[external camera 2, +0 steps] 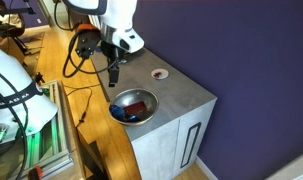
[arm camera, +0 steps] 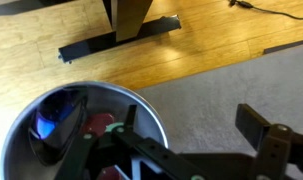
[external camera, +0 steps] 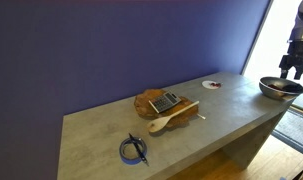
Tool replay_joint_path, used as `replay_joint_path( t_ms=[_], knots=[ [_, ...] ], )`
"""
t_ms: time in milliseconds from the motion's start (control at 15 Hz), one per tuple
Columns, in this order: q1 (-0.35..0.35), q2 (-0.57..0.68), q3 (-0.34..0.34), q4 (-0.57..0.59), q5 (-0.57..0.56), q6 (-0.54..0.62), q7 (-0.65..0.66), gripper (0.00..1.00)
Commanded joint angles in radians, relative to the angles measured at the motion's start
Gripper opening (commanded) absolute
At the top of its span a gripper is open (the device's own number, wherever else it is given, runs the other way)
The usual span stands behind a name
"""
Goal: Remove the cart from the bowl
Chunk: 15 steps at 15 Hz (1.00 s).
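Next, my gripper moves toward the middle of the bowl, then down inside to the reddish cart, as one finger hangs over bare table.
The shiny silver bowl stands at the end of the grey table and shows in both exterior views. In the wrist view its rim fills the lower left. The cart is a small reddish object inside the bowl, next to a blue patch; it also shows dimly in an exterior view. My gripper hangs above the bowl, open and empty, seen in both exterior views. In the wrist view the gripper has one finger over the bowl's rim and the other over bare table.
A flat white disc with a red centre lies near the bowl. A wooden dish with a calculator, a wooden spoon and a blue coil lie further along. The table edge and wooden floor are close by.
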Motion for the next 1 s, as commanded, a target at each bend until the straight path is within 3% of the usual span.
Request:
replay_joint_path(
  t_ms=[0,267,533,733,800,933],
  knots=[
    [-0.023,0.025,-0.003,-0.003,0.009,0.009,-0.018,1.0],
    [-0.024,0.048,-0.003,0.0,0.017,0.017,-0.023,1.0],
    [-0.046,0.098,-0.047,-0.001,0.051,0.327,-0.229,1.0],
    [-0.043,0.145,-0.072,0.0,0.228,0.488,-0.418,1.0],
    [-0.028,0.158,-0.081,0.006,0.315,0.496,-0.491,1.0],
    [-0.04,0.187,-0.076,0.034,0.402,0.389,-0.572,1.0]
  ],
)
